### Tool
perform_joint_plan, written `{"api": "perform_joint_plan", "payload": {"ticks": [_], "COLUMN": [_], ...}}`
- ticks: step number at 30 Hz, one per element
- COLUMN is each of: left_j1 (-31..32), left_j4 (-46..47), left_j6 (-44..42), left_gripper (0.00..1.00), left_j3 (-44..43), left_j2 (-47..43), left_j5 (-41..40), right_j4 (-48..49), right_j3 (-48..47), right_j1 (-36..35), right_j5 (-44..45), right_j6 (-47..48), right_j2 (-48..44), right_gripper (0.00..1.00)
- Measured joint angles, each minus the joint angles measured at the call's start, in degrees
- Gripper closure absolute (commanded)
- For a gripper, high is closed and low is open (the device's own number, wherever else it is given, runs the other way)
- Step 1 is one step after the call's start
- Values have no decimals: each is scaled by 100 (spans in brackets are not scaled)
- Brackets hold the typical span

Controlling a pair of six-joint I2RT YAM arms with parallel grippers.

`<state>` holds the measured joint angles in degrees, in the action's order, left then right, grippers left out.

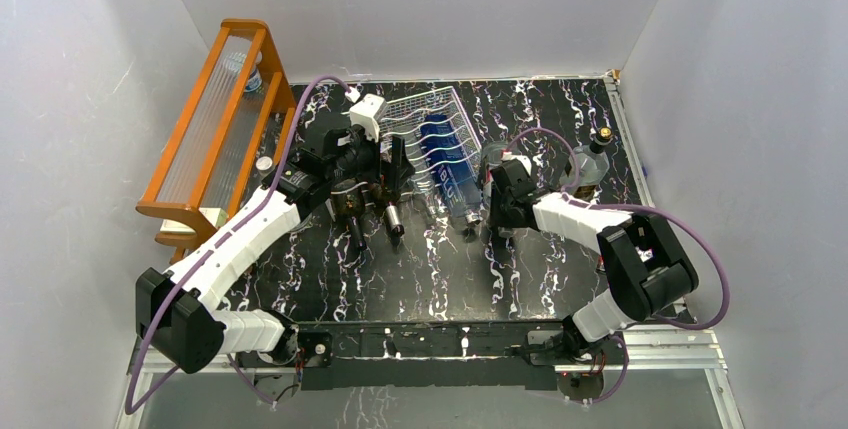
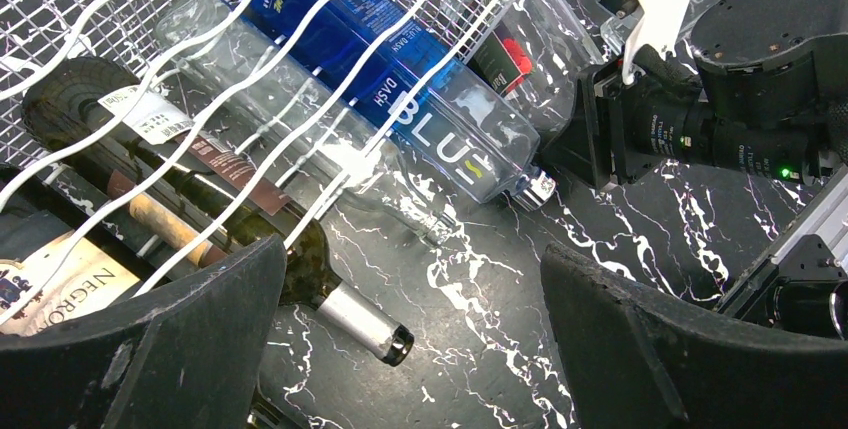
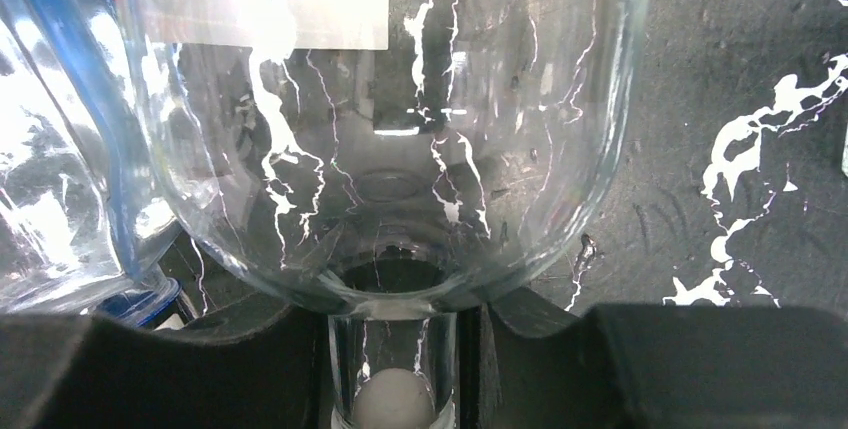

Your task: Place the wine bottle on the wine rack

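The gripper's clear bottle lies beside the rack. Next, my right gripper rises outward and left in the top view, over the blue bottle, to release.
A clear wine bottle lies with its neck pinched between my right gripper's dark fingers, so that gripper is shut on it. From above, this bottle sits just off the right edge of the silver wire wine rack, with the right gripper at its near end. Whether it touches the rack I cannot tell. My left gripper hangs open over the tabletop by the rack's near edge, above the silver-capped neck of a dark green bottle.
The rack holds a blue bottle, a clear bottle and dark labelled bottles, necks pointing toward me. An orange wooden shelf stands at the left. A gold-capped bottle stands upright at the right, near the wall.
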<state>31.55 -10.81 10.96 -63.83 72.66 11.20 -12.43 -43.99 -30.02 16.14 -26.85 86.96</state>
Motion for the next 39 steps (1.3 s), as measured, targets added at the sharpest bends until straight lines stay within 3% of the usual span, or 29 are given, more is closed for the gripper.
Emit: {"api": "perform_joint_plan", "payload": {"ticks": [2, 3, 11, 39], "left_j1": [0, 0, 0, 0], "left_j4": [0, 0, -11, -59], "left_j6": [-4, -4, -7, -2], "left_gripper": [2, 2, 2, 2], "left_j3": [0, -2, -7, -11], "left_j2": [0, 0, -2, -361], "left_j5": [-4, -7, -11, -348], "right_j4": [50, 74, 205, -461], "right_j3": [26, 39, 267, 664], "right_j1": [0, 0, 0, 0], "right_j5": [26, 39, 72, -9], "right_j6": [20, 26, 151, 573], "right_j2": [-2, -9, -297, -2966], "right_gripper": [99, 100, 100, 100]}}
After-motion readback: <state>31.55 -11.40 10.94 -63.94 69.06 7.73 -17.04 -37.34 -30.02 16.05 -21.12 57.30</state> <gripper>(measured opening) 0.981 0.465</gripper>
